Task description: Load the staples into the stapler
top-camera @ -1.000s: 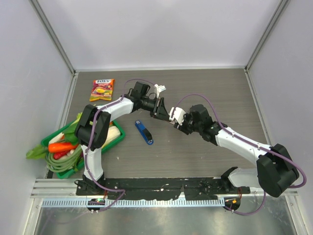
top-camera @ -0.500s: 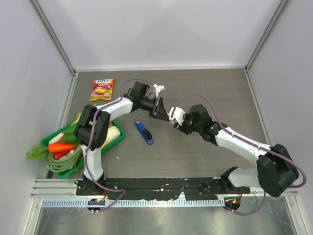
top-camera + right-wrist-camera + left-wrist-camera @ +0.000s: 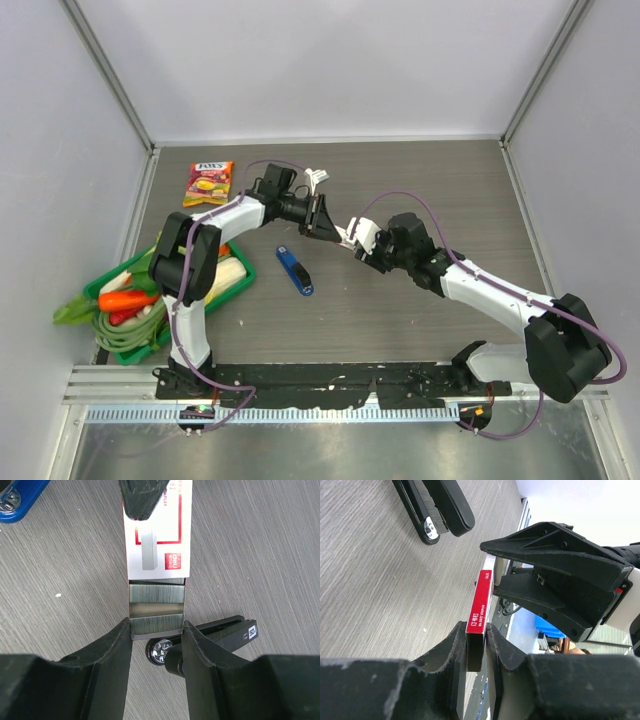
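My right gripper should move outward and down and release the inner tray, as the bare tabletop past the black stapler is below it and outward.
My left gripper is shut on the red-and-white staple box, holding it above the table. It also shows in the top view. My right gripper faces it and is shut on the end of the inner tray drawn out of the box. Silvery-grey staples lie in that tray between my fingers. A black stapler lies on the table just beneath my right gripper; it also shows in the left wrist view. A blue stapler lies nearer, to the left.
A green tray of vegetables sits at the left edge. A red-and-yellow snack packet lies at the far left. Metal frame posts and white walls bound the table.
My left gripper has drawn slightly left and back with the box, so more of the staple tray shows. The right arm has barely moved.
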Tool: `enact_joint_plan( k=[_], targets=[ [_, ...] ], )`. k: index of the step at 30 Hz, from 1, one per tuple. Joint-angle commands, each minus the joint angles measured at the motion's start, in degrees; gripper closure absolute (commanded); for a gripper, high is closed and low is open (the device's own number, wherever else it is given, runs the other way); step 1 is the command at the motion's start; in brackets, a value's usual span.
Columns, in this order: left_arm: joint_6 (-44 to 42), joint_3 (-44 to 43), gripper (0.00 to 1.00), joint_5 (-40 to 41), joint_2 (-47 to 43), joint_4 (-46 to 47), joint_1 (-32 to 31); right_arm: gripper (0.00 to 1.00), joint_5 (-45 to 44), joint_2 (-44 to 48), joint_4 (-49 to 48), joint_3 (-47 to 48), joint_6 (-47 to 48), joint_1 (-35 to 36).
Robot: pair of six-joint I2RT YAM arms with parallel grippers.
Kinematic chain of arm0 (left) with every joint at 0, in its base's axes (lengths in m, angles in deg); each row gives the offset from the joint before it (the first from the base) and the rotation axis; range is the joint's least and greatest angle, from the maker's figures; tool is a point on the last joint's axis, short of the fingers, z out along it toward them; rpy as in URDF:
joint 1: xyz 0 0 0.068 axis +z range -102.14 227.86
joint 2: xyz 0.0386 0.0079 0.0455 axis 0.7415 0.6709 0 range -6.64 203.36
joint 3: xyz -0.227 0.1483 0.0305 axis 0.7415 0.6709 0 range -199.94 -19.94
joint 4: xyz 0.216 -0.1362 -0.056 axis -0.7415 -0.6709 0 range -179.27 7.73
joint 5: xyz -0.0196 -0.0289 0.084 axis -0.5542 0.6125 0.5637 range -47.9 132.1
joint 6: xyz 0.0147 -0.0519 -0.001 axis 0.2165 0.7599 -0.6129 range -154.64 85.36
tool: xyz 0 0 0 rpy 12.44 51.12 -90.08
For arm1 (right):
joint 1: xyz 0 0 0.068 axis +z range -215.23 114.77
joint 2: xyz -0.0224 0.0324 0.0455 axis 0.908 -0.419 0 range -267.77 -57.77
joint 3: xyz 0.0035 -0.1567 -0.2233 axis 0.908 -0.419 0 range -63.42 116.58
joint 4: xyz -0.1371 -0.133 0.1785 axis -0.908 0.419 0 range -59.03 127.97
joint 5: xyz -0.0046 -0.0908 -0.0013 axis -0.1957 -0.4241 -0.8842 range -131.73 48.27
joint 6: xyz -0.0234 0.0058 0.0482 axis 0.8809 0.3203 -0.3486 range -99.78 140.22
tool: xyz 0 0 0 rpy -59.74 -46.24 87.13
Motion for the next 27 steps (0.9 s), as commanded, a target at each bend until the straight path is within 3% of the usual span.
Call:
enact_joint_plan(
  k=[1,27],
  targets=[
    [0.0,-0.66,0.76,-0.76,-3.21,1.45,1.42,0.76,-0.58,0.79,-0.76,1.87,-0.19,-0.1],
    [-0.08,0.31,0.76,-1.2,-4.36,1.89,3.09,0.75,-1.72,0.79,-1.03,1.61,0.33,-0.09]
  ],
)
